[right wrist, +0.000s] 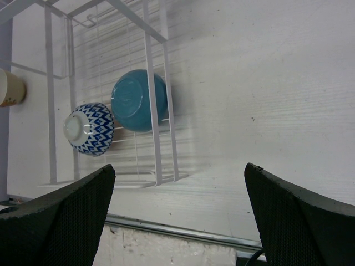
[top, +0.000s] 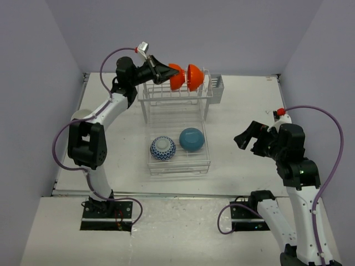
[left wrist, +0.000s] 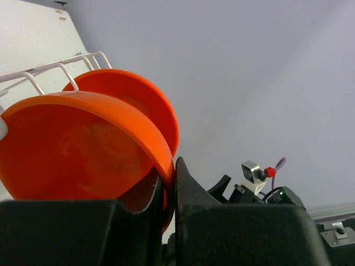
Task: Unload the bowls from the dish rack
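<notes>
The cream bowl (top: 81,114) sits clear of the rack (top: 175,119), so my left gripper should next go to the left and toward the bottom edge of the top view, then down over the bowl.
Two orange bowls stand on edge in the raised back part of the white dish rack (top: 175,119). My left gripper (top: 163,73) is shut on the rim of the left orange bowl (top: 176,76); the second orange bowl (top: 194,77) stands just right of it. In the left wrist view my gripper (left wrist: 173,183) pinches the near bowl's (left wrist: 83,149) rim, with the other bowl (left wrist: 138,94) behind. A blue-and-white patterned bowl (top: 163,148) and a teal bowl (top: 192,139) lie upside down in the flat tray. My right gripper (top: 247,138) is open and empty, right of the rack (right wrist: 155,138).
A cream bowl (top: 81,115) sits on the table left of the rack, partly behind my left arm; it also shows in the right wrist view (right wrist: 11,88). A grey cutlery caddy (top: 216,88) hangs at the rack's back right. Walls close in the table on three sides.
</notes>
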You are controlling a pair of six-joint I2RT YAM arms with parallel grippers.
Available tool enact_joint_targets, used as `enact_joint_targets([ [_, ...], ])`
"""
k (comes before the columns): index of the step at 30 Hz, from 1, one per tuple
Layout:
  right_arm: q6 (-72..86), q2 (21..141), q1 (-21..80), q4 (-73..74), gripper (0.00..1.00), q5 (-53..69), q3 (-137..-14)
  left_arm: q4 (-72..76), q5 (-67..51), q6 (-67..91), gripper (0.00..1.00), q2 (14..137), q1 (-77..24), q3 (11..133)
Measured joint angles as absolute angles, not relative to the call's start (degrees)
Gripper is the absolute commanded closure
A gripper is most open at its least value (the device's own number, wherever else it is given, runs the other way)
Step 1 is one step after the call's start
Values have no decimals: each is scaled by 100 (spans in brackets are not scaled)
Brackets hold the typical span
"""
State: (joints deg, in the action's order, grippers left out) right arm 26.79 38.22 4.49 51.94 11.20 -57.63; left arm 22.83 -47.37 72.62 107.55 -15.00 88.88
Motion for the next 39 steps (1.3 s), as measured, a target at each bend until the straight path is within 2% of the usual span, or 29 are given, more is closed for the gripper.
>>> enact_joint_targets([
  [11,2674,3900,449,5190,1,1127,-5745,5369,-4930,9155,100,10718,-1256,8377],
  [14,2672,3924,449,5188,1,1127,-5719,5870,-4925,9531,100,10713,-1232,8381],
  [18,2672,3935,449,5188,1,1127,-5697,5813,-4967,9472,100,10698,-1208,8576],
  [22,2670,3935,449,5190,1,1142,-5686,4436,-5015,8436,100,10477,-899,9249],
  [26,2670,3959,449,5183,1,1173,-5684,2132,-4556,6722,100,10261,-121,10451],
  [32,2672,4086,451,5164,1,1271,-5671,-1518,-1806,4235,100,10241,412,12337],
  [36,2672,4125,458,5142,1,1302,-5671,-3129,-113,3461,100,10296,331,12283],
  [39,2672,4150,460,5137,1,1306,-5671,-3990,891,3164,100,10506,331,11666],
])
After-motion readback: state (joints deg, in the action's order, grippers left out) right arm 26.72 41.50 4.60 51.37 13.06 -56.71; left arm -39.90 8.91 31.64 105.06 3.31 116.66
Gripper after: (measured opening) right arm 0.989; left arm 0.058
